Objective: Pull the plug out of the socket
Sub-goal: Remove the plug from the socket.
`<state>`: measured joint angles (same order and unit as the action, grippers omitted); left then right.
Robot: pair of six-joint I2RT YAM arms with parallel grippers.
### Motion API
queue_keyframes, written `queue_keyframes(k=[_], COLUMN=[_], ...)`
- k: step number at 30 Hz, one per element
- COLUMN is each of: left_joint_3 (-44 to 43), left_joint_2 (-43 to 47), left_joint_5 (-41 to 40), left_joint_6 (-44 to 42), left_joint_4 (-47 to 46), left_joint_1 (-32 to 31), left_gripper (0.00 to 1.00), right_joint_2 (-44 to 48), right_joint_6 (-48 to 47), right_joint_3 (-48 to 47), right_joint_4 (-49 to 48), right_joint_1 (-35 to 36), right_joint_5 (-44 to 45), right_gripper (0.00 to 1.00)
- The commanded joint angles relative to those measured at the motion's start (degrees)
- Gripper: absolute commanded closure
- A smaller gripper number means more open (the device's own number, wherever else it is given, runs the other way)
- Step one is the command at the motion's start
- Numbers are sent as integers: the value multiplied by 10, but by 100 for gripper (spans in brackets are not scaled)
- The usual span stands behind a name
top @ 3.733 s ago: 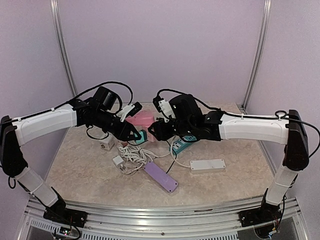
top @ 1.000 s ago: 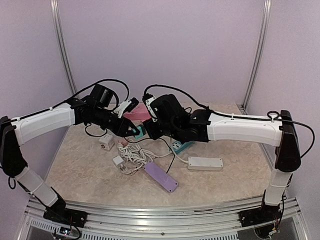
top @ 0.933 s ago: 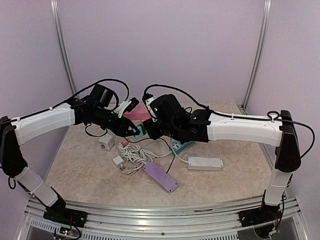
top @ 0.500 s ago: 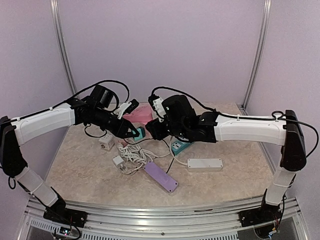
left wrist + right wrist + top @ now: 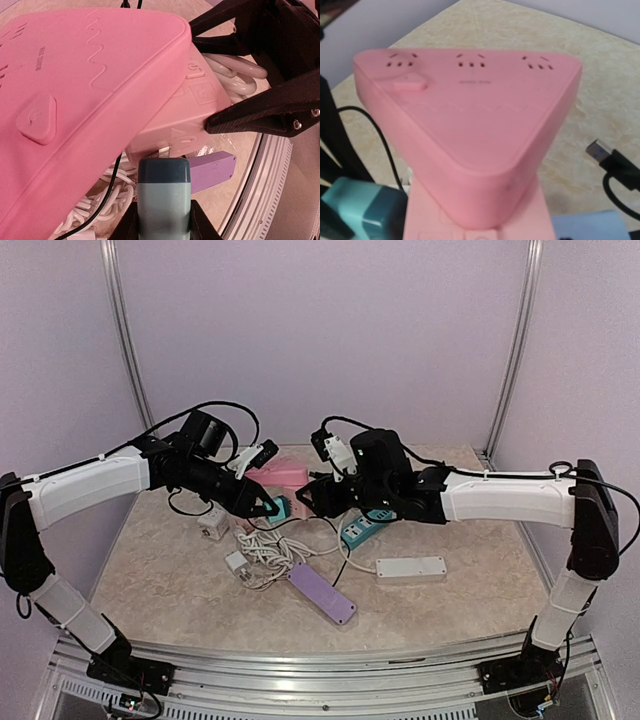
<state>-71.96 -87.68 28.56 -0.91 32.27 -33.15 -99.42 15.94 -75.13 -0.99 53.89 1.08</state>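
Observation:
The tabletop by the white cube adapter (image 5: 234,519) is below the left gripper and to its left in the top view, so the left gripper will move aside and down next to let go of the plug.
The pink triangular socket (image 5: 276,477) is held up off the table by its paler pink base, in my right gripper. It fills the right wrist view (image 5: 470,120) and the upper left of the left wrist view (image 5: 85,85). My left gripper (image 5: 268,507) is shut on a teal plug (image 5: 164,200), seen in the top view (image 5: 283,508). A metal prong (image 5: 163,152) shows between the plug and the pale base. My right gripper (image 5: 313,498) has its black fingers (image 5: 260,112) on either side of the base. They are hidden under the socket in the right wrist view.
A purple power strip (image 5: 322,592) lies in front of a tangle of white cable (image 5: 270,552). A white power strip (image 5: 414,569) and a teal one (image 5: 360,530) lie to the right. A white cube adapter (image 5: 212,524) sits on the left. A black USB cable (image 5: 610,160) lies beside the socket.
My right arm swung left with the socket, toward the teal plug, then drew back to the right. The left gripper has stayed by the socket with the teal plug in it.

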Motion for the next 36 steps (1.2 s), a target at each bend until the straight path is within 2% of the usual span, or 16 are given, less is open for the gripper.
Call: queue_keyframes(k=[1, 10, 14, 18, 24, 36], left_joint_3=[-17, -17, -17, -16, -17, -14], left_joint_2=[6, 3, 5, 6, 9, 16], left_joint_5=[-68, -53, -52, -50, -50, -49], left_joint_6=[6, 6, 6, 6, 6, 20], left_joint_4=[-7, -8, -8, -8, -9, -14], left_joint_1=[26, 26, 26, 27, 27, 27], left_gripper=[100, 100, 100, 100, 100, 100], right_joint_2=[47, -32, -66, -66, -37, 10], right_joint_6=[-14, -106, -122, -118, -96, 21], right_joint_3=[-13, -130, -167, -165, -137, -82], right_joint_4=[-36, 98, 133, 129, 94, 90], right_joint_1=[16, 92, 109, 110, 104, 48], right_joint_5=[-20, 214, 282, 297, 268, 264], right_gripper=[100, 100, 100, 100, 100, 100])
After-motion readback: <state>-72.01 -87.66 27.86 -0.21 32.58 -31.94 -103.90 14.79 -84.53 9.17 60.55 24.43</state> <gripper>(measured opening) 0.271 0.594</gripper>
